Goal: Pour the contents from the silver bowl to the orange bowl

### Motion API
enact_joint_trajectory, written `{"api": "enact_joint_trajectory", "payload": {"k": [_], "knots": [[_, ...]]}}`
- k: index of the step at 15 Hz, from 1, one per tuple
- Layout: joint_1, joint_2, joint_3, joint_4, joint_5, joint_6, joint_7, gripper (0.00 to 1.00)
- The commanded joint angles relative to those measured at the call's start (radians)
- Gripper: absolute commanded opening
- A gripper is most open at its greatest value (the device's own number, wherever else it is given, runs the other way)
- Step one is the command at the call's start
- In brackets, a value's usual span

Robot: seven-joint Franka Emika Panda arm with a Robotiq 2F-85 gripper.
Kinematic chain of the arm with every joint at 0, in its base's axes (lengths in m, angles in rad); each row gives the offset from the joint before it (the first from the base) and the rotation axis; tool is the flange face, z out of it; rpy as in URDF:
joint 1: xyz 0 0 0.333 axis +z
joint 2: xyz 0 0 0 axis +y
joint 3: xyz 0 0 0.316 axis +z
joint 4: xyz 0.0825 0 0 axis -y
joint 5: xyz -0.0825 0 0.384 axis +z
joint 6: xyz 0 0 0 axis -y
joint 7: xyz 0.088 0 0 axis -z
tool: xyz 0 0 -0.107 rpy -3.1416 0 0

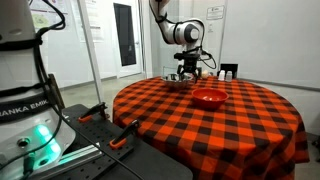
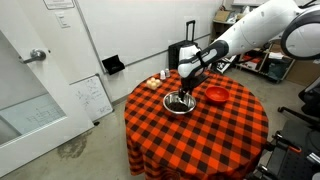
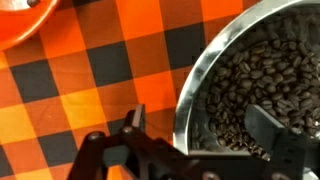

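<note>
My gripper closes on the silver bowl's rim by the orange bowl (image 1: 209, 97) next, since the silver bowl's rim already lies between my gripper's open fingers.
The silver bowl (image 3: 193, 92) is filled with dark coffee beans (image 3: 240, 80) and stands on the red-and-black checked table; it shows in both exterior views (image 1: 180, 83) (image 2: 179, 102). The orange bowl (image 1: 209, 97) (image 2: 215, 95) stands next to it, and its edge shows at the top left of the wrist view (image 3: 20, 20). My gripper (image 3: 200, 125) (image 1: 187, 72) (image 2: 186, 88) is open and straddles the silver bowl's rim. One finger is outside the rim and one is inside, over the beans.
The round checked table (image 1: 210, 130) (image 2: 200, 135) drops off at its edges. Small objects (image 2: 154, 82) lie near its far edge. A black case (image 2: 186, 50) stands behind the table. My own arm's base (image 1: 25, 110) fills the near left.
</note>
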Motion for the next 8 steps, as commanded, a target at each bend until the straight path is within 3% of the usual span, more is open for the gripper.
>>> {"api": "enact_joint_trajectory", "payload": {"k": [1, 8], "knots": [[-0.013, 0.029, 0.009, 0.036, -0.015, -0.031, 0.016, 0.72], [-0.038, 0.024, 0.019, 0.006, -0.003, -0.027, 0.002, 0.19]]}}
